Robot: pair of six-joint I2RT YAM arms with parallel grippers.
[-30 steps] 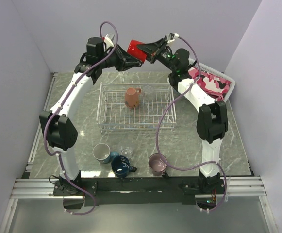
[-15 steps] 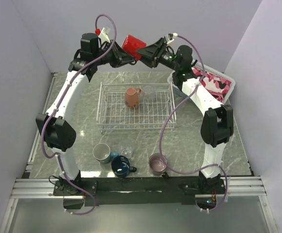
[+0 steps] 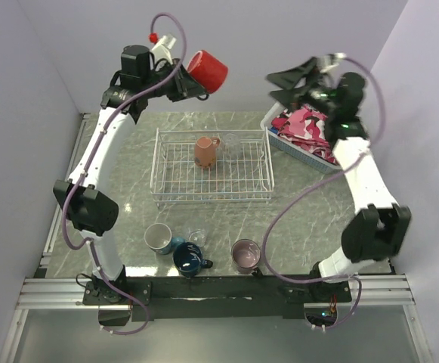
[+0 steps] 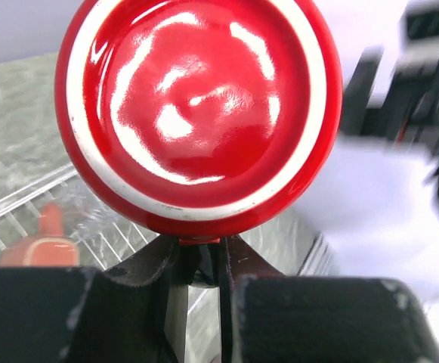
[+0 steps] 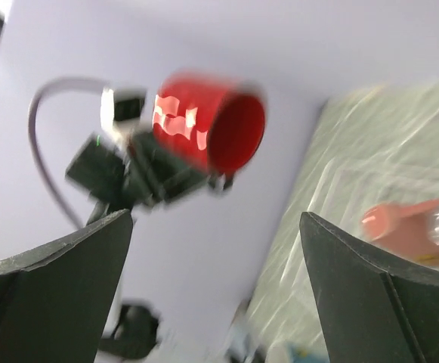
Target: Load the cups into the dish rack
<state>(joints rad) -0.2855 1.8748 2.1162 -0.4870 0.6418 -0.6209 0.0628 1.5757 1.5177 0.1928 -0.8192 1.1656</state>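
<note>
The end of the dish rack by the basket is bare, so my left gripper will go down and back toward it next, to the right in the top view, and release the mug's handle.
My left gripper (image 3: 192, 83) is shut on the handle of the red mug (image 3: 208, 70), holding it on its side high above the back edge of the dish rack (image 3: 174, 193). The left wrist view shows the mug's glossy base (image 4: 196, 113) just over the shut left gripper (image 4: 200, 257). Apart to the right, my right gripper (image 3: 285, 83) stands open and empty, and in its own view the red mug (image 5: 211, 128) lies beyond the right gripper (image 5: 216, 219). A salmon mug (image 3: 205, 150) and a clear glass (image 3: 230, 142) sit in the rack.
Near the front edge stand a teal-blue mug with a white inside (image 3: 159, 238), a small clear glass (image 3: 197, 237), a dark navy mug (image 3: 191, 259) and a mauve mug (image 3: 245, 255). A white basket of pink cloth (image 3: 310, 128) sits at the back right, under the right arm.
The right gripper has opened off the red mug and swung away to the right. The left gripper keeps the mug and has drawn it slightly up and left.
</note>
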